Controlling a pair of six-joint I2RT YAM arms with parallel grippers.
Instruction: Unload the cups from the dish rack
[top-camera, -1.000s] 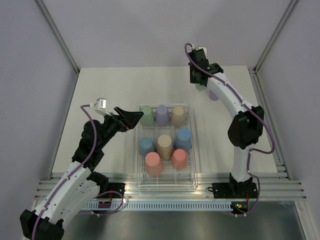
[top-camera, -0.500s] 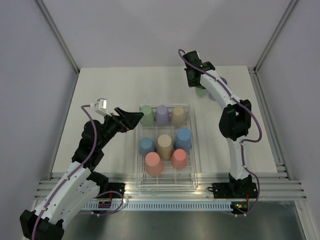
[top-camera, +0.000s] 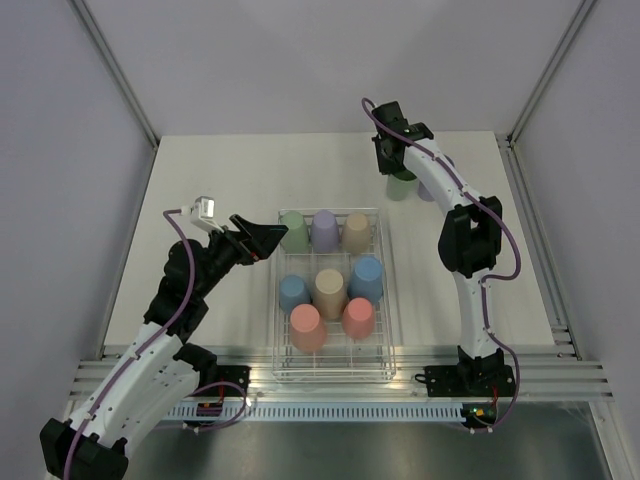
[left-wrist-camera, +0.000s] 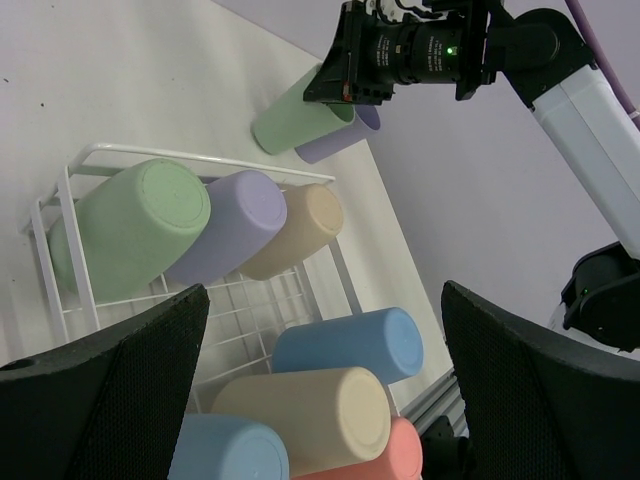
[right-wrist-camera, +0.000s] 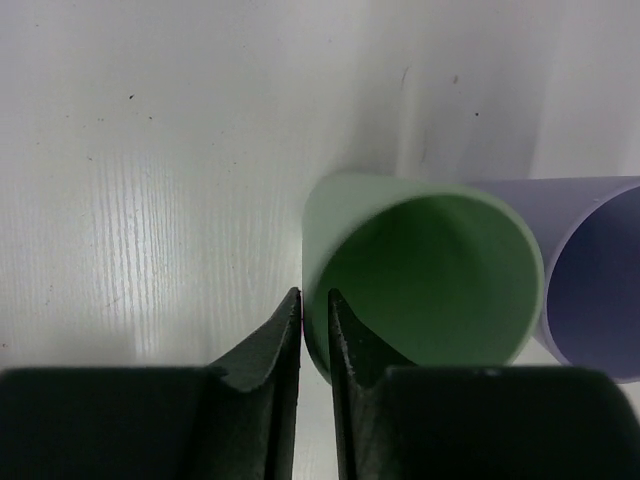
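The green cup in the rack is below my left gripper and to its right in the top view. I need to move across with my fingers tipping down and lower them around the cup's exposed base (top-camera: 293, 220) (left-wrist-camera: 175, 193).
The clear dish rack (top-camera: 274, 300) holds several upside-down cups: green (top-camera: 293, 231), purple (top-camera: 324, 230), beige (top-camera: 356, 231), two blue, another beige and two coral. A green cup (top-camera: 402, 185) stands upright on the table behind the rack, next to a purple cup (top-camera: 430, 188). My right gripper (top-camera: 396, 170) is shut on the green cup's wall (right-wrist-camera: 430, 280), one finger inside and one outside; it shows in the right wrist view (right-wrist-camera: 315, 300). My left gripper (top-camera: 268, 240) is open and empty beside the rack's left rim, and the left wrist view (left-wrist-camera: 325, 300) shows it above the cups.
The purple cup (right-wrist-camera: 600, 280) touches or nearly touches the green one on its right. Grey walls enclose the table at the back and sides. A metal rail (top-camera: 330, 385) runs along the near edge in front of the rack.
My right wrist has shifted slightly left and toward the rack with the green cup, and its elbow has swung left. The left arm has not moved.
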